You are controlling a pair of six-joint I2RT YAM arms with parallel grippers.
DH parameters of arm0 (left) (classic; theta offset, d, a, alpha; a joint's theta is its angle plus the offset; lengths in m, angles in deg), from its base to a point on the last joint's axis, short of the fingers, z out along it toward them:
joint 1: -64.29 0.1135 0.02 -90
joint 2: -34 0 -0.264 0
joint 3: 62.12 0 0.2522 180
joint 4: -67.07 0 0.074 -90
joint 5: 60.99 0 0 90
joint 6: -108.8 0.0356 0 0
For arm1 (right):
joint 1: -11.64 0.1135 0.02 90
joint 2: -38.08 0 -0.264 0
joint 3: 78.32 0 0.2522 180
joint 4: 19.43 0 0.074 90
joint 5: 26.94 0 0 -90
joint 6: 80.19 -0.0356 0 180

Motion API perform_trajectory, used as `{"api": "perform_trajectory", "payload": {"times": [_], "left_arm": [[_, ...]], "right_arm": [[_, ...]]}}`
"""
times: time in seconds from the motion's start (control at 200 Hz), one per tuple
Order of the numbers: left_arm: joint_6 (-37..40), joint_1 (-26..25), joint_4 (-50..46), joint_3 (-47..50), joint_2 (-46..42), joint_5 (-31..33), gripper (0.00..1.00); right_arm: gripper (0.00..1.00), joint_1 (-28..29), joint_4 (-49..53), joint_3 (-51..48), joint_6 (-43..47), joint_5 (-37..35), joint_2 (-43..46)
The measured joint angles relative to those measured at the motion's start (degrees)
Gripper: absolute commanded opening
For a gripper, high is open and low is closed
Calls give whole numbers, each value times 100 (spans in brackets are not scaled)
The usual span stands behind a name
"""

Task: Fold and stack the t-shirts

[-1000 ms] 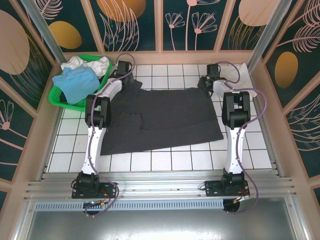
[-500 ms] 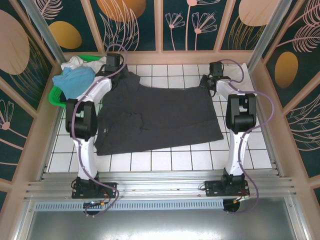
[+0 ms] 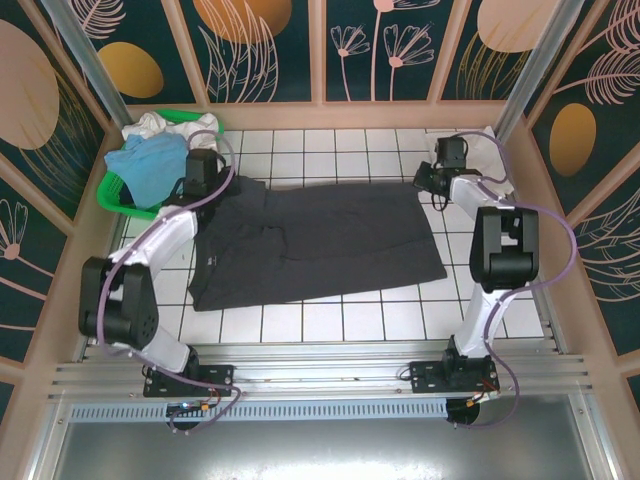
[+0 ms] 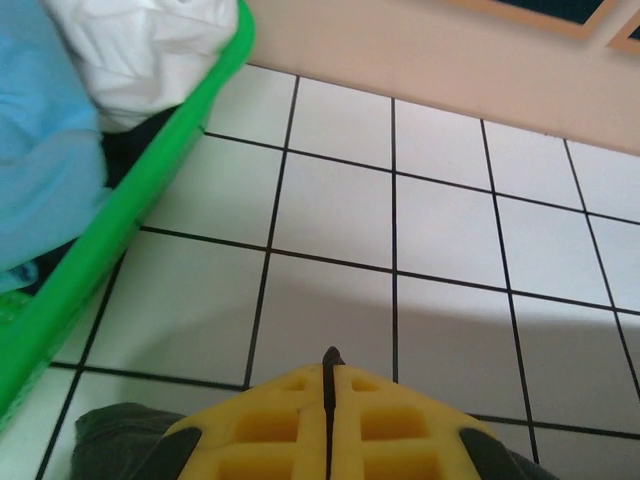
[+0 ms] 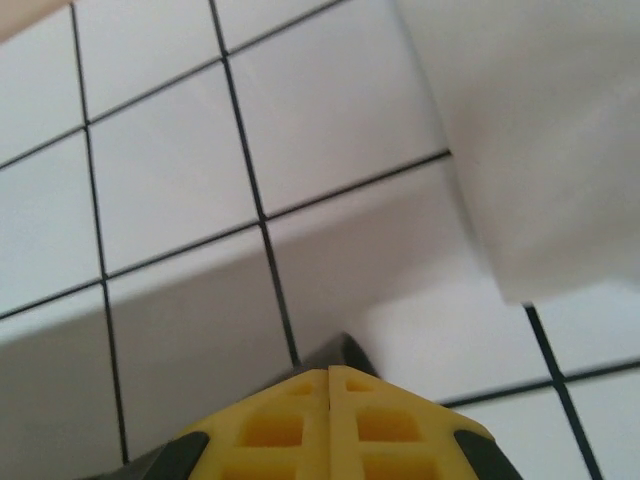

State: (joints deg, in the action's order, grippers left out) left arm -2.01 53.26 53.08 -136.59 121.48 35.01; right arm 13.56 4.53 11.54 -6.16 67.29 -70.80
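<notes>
Both grippers already hold the shirt's back corners, so next my right gripper needs to draw the pinched hem back and release it onto the middle of the shirt's nearby side.
A large dark charcoal t-shirt (image 3: pixel 320 240) is held up by its back corners, its front part lying on the white tiled table. My left gripper (image 3: pixel 212 172) is at its back left corner, and in the left wrist view the yellow fingers (image 4: pixel 290 420) are shut on a thin sliver of dark cloth (image 4: pixel 332 357). My right gripper (image 3: pixel 428 182) is at the back right corner, with its fingers (image 5: pixel 380 425) shut on a dark fold of the same shirt (image 5: pixel 346 351). A light blue t-shirt (image 3: pixel 150 165) and white t-shirts (image 3: pixel 172 125) lie heaped in the basket.
The green plastic basket (image 3: pixel 115 200) stands at the back left, its rim (image 4: pixel 130 210) close beside the left gripper. A white cloth (image 3: pixel 485 140) lies in the back right corner, near the right gripper (image 5: pixel 329 372). Low walls fence the table at the back, left and right.
The right gripper has shut on the shirt's back right corner. The left arm has swung out left and its gripper has come nearer, dragging the shirt's left side leftward.
</notes>
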Motion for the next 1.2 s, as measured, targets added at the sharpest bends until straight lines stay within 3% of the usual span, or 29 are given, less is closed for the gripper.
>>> {"api": "perform_trajectory", "payload": {"times": [0.215,0.355,0.661,0.851,1.196], "left_arm": [[-254,-2,461,1333,-1213,-11,0],[-474,-7,640,2157,-1519,-175,0],[-863,-96,754,2662,-2081,-553,0],[-1056,-612,883,3027,-2295,-511,0],[-1335,-636,898,3689,-2297,-273,0]], "right_arm": [[0,-330,-293,-872,-267,461,601],[0,-529,-492,-1137,-516,914,695],[0,-568,-645,-1674,-844,1196,1143],[0,-568,-791,-2081,-994,1198,1504],[0,-570,-846,-2745,-1019,1172,1587]]}}
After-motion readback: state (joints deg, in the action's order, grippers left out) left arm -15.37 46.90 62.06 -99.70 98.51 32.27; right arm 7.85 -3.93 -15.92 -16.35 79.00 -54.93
